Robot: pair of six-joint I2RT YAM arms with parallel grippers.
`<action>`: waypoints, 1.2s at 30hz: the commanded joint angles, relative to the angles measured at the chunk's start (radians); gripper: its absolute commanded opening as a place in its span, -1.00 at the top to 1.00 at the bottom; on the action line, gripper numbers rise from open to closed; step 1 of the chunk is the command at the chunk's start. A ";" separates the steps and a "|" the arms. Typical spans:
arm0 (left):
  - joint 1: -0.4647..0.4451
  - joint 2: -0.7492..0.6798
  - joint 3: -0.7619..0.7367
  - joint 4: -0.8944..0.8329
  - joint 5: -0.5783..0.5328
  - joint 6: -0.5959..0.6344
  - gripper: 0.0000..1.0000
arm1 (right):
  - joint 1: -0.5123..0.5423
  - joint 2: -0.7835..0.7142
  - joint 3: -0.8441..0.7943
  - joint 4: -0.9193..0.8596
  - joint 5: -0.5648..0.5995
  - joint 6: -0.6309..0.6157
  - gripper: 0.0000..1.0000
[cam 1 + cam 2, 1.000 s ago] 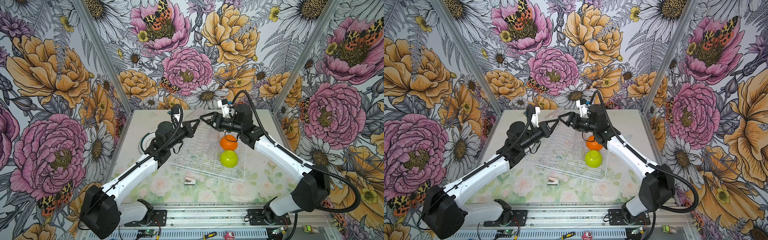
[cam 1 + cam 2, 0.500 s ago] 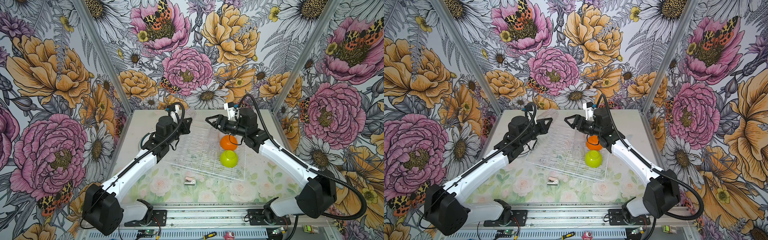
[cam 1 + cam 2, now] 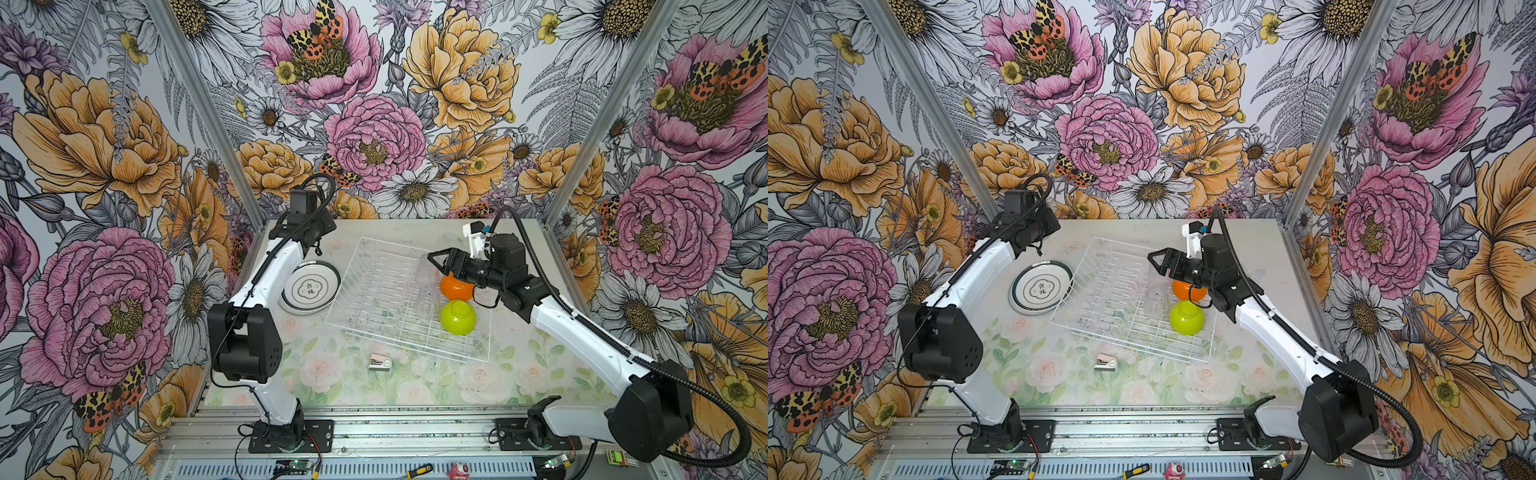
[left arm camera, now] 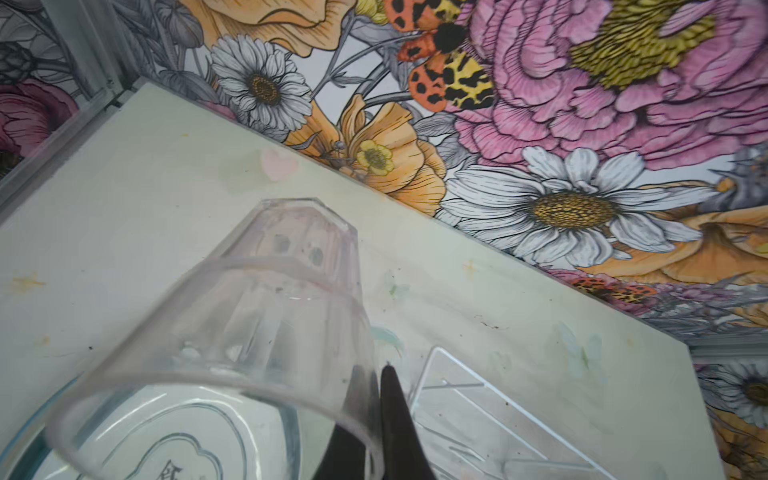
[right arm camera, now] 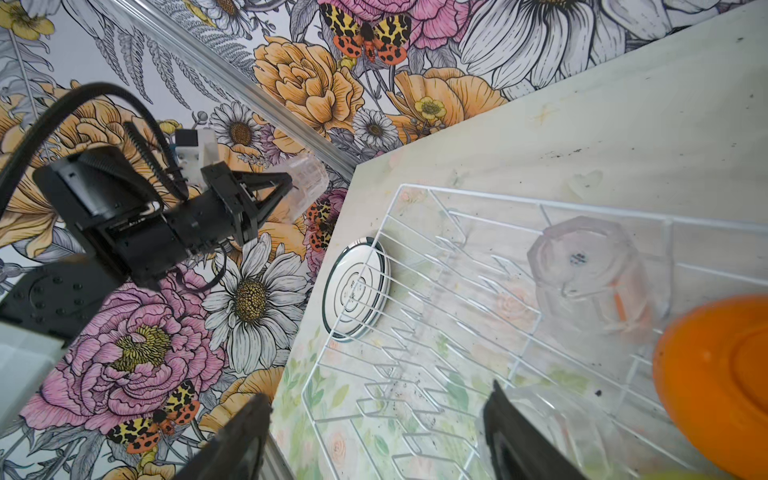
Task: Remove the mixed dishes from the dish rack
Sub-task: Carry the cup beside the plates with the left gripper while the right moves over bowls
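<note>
The tumbler in my left gripper goes left and down next, tipping downward, to the bare tabletop by the plate's far left edge [image 3: 1021,260] for release, since that spot is clear.
The white wire dish rack [image 3: 343,280] [image 3: 1125,340] lies mid-table. In its right end are an orange bowl [image 3: 455,286] [image 5: 715,382], a lime-green bowl [image 3: 457,318] [image 3: 1187,318] and two clear tumblers [image 5: 590,270] [image 5: 552,411]. My right gripper [image 3: 436,259] [image 5: 378,395] hovers open over those tumblers, one fingertip close to the nearer one. My left gripper [image 4: 376,374] [image 5: 286,187] is shut on the wall of a third clear tumbler [image 4: 257,316] at the back left, above a teal-rimmed plate [image 3: 311,289] [image 3: 1040,291] lying left of the rack.
A small pink-white stapler-like object [image 3: 379,363] lies on the floral mat in front of the rack. Flowered walls close the table on three sides. Tools rest on the metal rail [image 3: 415,428] at the front.
My left arm has moved away from above the rack and swung back-left with the tumbler, uncovering the plate. My right gripper has drawn back to the right, over the rack's right end.
</note>
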 commanded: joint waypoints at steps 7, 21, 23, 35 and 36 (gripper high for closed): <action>0.101 0.348 0.442 -0.399 -0.055 0.104 1.00 | -0.043 -0.094 -0.063 -0.104 0.044 -0.160 -0.63; 0.187 0.552 0.775 -0.632 -0.029 0.142 1.00 | -0.066 -0.127 -0.094 -0.171 0.017 -0.222 -0.63; 0.189 0.544 0.748 -0.636 -0.045 0.146 1.00 | -0.067 -0.138 -0.098 -0.187 0.025 -0.232 -0.63; 0.234 0.611 0.756 -0.642 -0.056 0.184 1.00 | -0.073 -0.175 -0.131 -0.229 0.022 -0.233 -0.64; 0.238 0.619 0.759 -0.641 -0.048 0.189 1.00 | -0.074 -0.176 -0.133 -0.233 0.022 -0.231 -0.64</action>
